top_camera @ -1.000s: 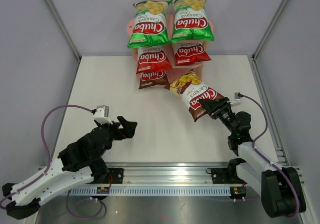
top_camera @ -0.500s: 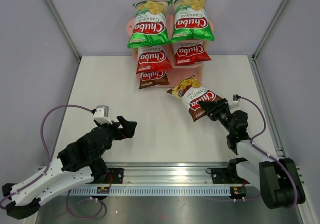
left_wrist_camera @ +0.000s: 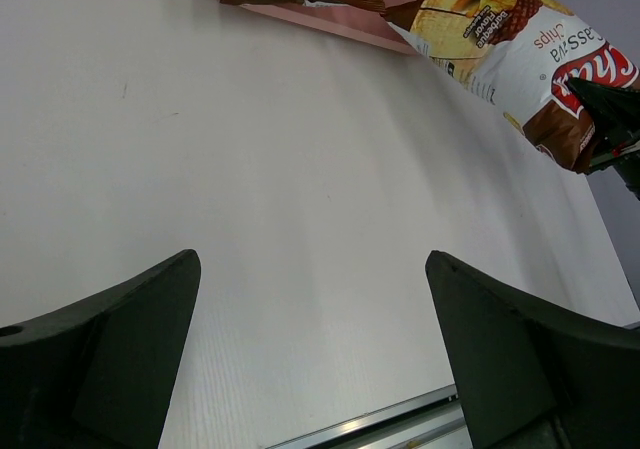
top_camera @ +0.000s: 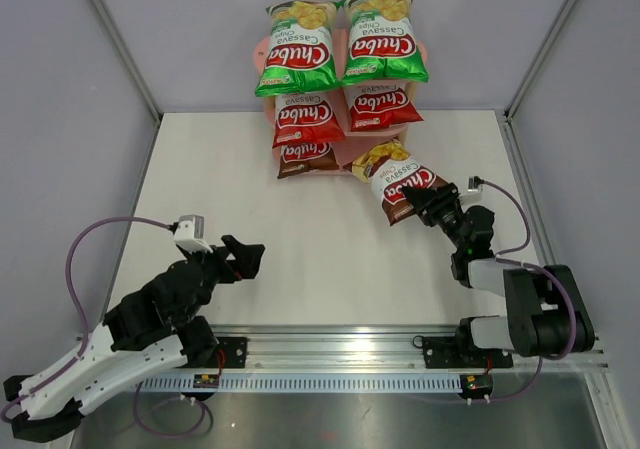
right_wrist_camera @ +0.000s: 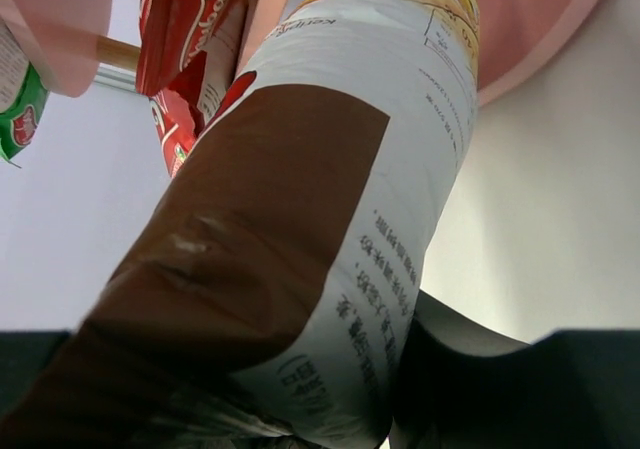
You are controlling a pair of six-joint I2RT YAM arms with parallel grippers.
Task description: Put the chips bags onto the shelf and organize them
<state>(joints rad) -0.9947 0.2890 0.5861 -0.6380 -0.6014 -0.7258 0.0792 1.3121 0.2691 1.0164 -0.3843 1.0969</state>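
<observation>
My right gripper next pushes outward and toward the other brown bag, straightening and releasing the slanted bag, as the bottom board's free side (right_wrist_camera: pixel 525 19) lies outward.
The pink shelf (top_camera: pixel 350 153) stands at the table's far edge. Two green bags (top_camera: pixel 296 51) (top_camera: pixel 383 41) lie on its top tier and two red bags (top_camera: pixel 306 119) (top_camera: pixel 381 105) on the middle tier. One dark brown bag (top_camera: pixel 306 157) lies on the left of the bottom tier. My right gripper (top_camera: pixel 427 205) is shut on the lower end of the second brown bag (top_camera: pixel 399 180). The bag's far end reaches the right side of the bottom board (right_wrist_camera: pixel 545 29). That bag fills the right wrist view (right_wrist_camera: pixel 300 199). My left gripper (top_camera: pixel 246 258) is open and empty over the near-left table.
The white table (top_camera: pixel 300 229) is walled by grey panels on the left, right and back. A metal rail (top_camera: pixel 340 344) runs along the near edge. The left wrist view shows the bottom board's edge (left_wrist_camera: pixel 345 21) and the held bag (left_wrist_camera: pixel 520 59) far ahead.
My right gripper has carried the brown bag down and forward, closer to the bottom shelf board. My left arm has drawn back slightly to the left and toward the near edge.
</observation>
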